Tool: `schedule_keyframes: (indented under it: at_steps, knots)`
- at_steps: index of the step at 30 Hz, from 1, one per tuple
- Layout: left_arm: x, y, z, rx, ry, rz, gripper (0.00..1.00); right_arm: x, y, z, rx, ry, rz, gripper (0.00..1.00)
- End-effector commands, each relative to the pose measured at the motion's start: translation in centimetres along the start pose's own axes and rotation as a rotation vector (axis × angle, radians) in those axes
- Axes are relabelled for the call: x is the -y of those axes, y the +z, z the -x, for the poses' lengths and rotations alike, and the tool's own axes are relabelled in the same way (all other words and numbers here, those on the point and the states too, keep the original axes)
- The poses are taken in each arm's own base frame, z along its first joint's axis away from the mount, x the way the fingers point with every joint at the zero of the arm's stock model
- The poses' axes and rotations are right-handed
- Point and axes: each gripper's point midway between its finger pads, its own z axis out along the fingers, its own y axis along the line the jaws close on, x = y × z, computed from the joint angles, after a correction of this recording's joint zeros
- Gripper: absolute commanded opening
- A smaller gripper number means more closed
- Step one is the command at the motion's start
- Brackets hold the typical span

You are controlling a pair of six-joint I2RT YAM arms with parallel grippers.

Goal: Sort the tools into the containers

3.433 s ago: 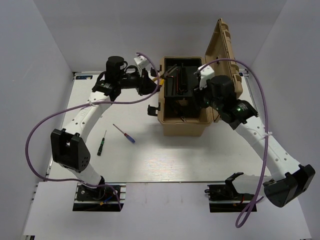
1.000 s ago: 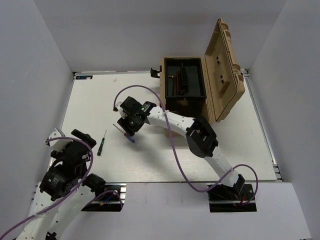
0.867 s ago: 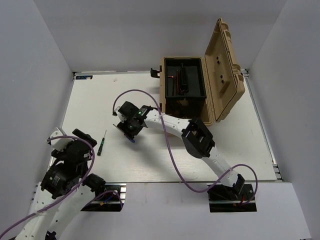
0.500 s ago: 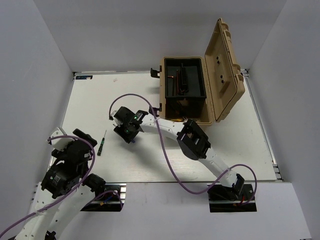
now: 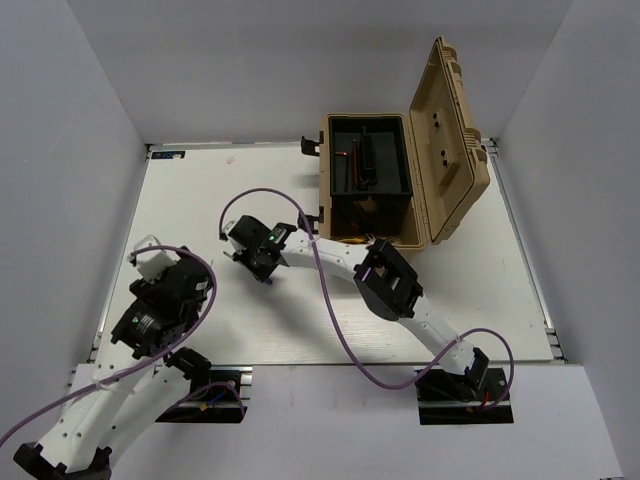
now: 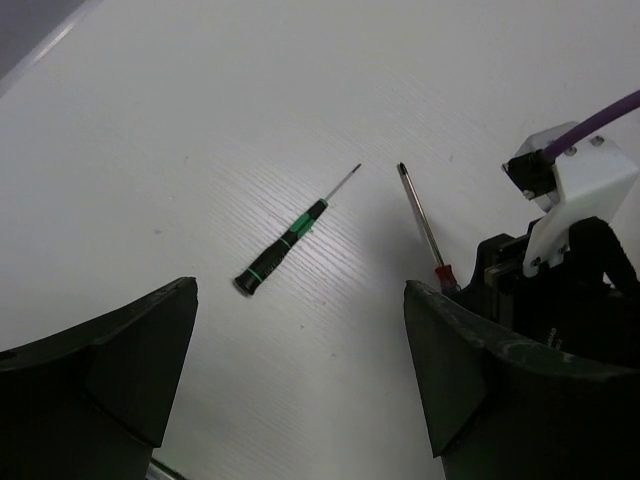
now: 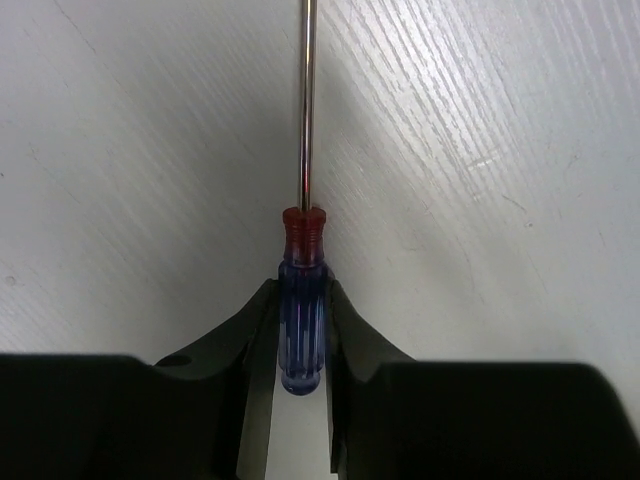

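Note:
My right gripper lifts and carries the blue screwdriver outward over the black tray's bottom by the lid point(image 5: 390, 160) next. It lowers and releases the screwdriver there, as that part lies bare.
The slim screwdriver with a blue handle point(image 7: 302, 325) and red collar lies flat on the white table, shaft pointing away. My right gripper point(image 7: 302, 305) is down on it, both fingers point(image 7: 255, 325) pressed against the handle. From above, that gripper point(image 5: 257, 266) covers most of the tool. A small dark screwdriver with green bands point(image 6: 285, 243) lies loose to the left of the blue one's shaft point(image 6: 420, 225). My left gripper point(image 6: 298, 330) hovers above the table near it, jaws wide and nothing between them. Other tools lie in the case's black tray point(image 5: 365, 160).
The tan tool case point(image 5: 365, 232) stands open at the back right, its lid point(image 5: 450, 140) upright. Purple cables point(image 5: 262, 195) loop over both arms. White walls close the table in on the left, back and right.
My right gripper has shut on the blue handle. The left arm has swung back and right, over the small dark screwdriver.

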Motion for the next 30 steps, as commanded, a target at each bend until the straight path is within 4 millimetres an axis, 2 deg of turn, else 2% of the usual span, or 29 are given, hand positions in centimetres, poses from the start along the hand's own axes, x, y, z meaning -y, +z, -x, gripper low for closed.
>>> schedule_keyframes:
  at_steps: [1, 3, 4, 5, 6, 7, 8, 9, 10, 12, 15, 17, 19, 20, 21, 22, 23, 24, 25, 26, 27, 29, 30]
  knots:
    - [2.1, 0.4, -1.3, -0.058, 0.026, -0.072, 0.94, 1.3, -3.9, 1.7, 0.023, -0.006, 0.025, 0.00]
    - [2.8, 0.7, -2.0, -0.079, 0.055, -0.092, 0.92, 2.9, -6.3, 3.8, 0.078, 0.005, 0.023, 0.00]
    - [3.3, 0.7, -2.3, -0.099, 0.066, -0.108, 0.92, 3.8, -8.9, 6.3, 0.153, 0.013, 0.025, 0.00]
    - [3.5, 0.8, -2.6, -0.103, 0.061, -0.119, 0.89, 3.9, -10.7, 7.7, 0.208, 0.017, 0.052, 0.00]
    - [3.9, 0.8, -2.7, -0.108, 0.072, -0.129, 0.85, 5.3, -11.8, 8.5, 0.238, 0.037, 0.048, 0.00]
    - [4.1, 0.9, -3.1, -0.122, 0.090, -0.148, 0.82, 6.0, -14.8, 10.3, 0.309, 0.041, 0.042, 0.00]
    - [4.5, 1.0, -3.3, -0.124, 0.082, -0.162, 0.80, 6.5, -15.8, 10.9, 0.337, 0.046, 0.039, 0.00]
    - [4.8, 1.0, -3.3, -0.125, 0.087, -0.177, 0.79, 8.2, -16.8, 11.2, 0.359, 0.067, 0.025, 0.00]
    - [4.8, 1.2, -3.9, -0.139, 0.097, -0.177, 0.77, 8.4, -19.0, 12.1, 0.404, 0.078, 0.030, 0.00]
    - [5.1, 1.3, -4.7, -0.166, 0.108, -0.185, 0.77, 9.4, -20.5, 12.4, 0.429, 0.113, 0.052, 0.00]
    - [5.3, 1.6, -4.9, -0.172, 0.115, -0.179, 0.77, 11.2, -24.0, 13.0, 0.489, 0.155, 0.024, 0.00]
    - [5.1, 1.7, -5.2, -0.176, 0.121, -0.174, 0.80, 13.1, -25.7, 13.3, 0.523, 0.183, -0.017, 0.00]
    - [5.3, 2.0, -5.1, -0.171, 0.111, -0.169, 0.81, 16.6, -27.5, 13.1, 0.553, 0.223, -0.168, 0.00]
    - [5.0, 2.3, -5.8, -0.187, 0.132, -0.151, 0.84, 17.8, -28.7, 13.3, 0.578, 0.213, -0.227, 0.00]
    - [5.3, 2.5, -6.1, -0.199, 0.139, -0.151, 0.84, 20.6, -29.6, 12.8, 0.575, 0.228, -0.387, 0.00]
    - [5.5, 2.8, -6.8, -0.229, 0.168, -0.133, 0.86, 21.8, -29.7, 12.3, 0.572, 0.250, -0.443, 0.00]
    - [5.3, 3.0, -7.2, -0.249, 0.193, -0.111, 0.86, 25.0, -31.6, 12.1, 0.594, 0.236, -0.593, 0.00]
    - [5.3, 3.2, -7.4, -0.265, 0.203, -0.092, 0.87, 26.1, -30.5, 10.6, 0.540, 0.211, -0.639, 0.00]
    - [5.4, 3.2, -7.4, -0.277, 0.219, -0.078, 0.87, 27.5, -30.6, 9.9, 0.527, 0.218, -0.685, 0.00]
    - [5.2, 3.6, -8.1, -0.298, 0.247, -0.053, 0.87, 29.1, -31.9, 9.8, 0.557, 0.238, -0.760, 0.00]
    - [5.4, 3.5, -8.1, -0.310, 0.250, -0.056, 0.87, 29.8, -30.7, 8.1, 0.499, 0.219, -0.774, 0.00]
    - [5.6, 3.6, -8.0, -0.305, 0.244, -0.062, 0.87, 31.1, -31.5, 7.4, 0.494, 0.231, -0.826, 0.00]
    - [5.5, 3.4, -8.0, -0.299, 0.236, -0.069, 0.87, 31.5, -30.8, 6.4, 0.462, 0.229, -0.836, 0.00]
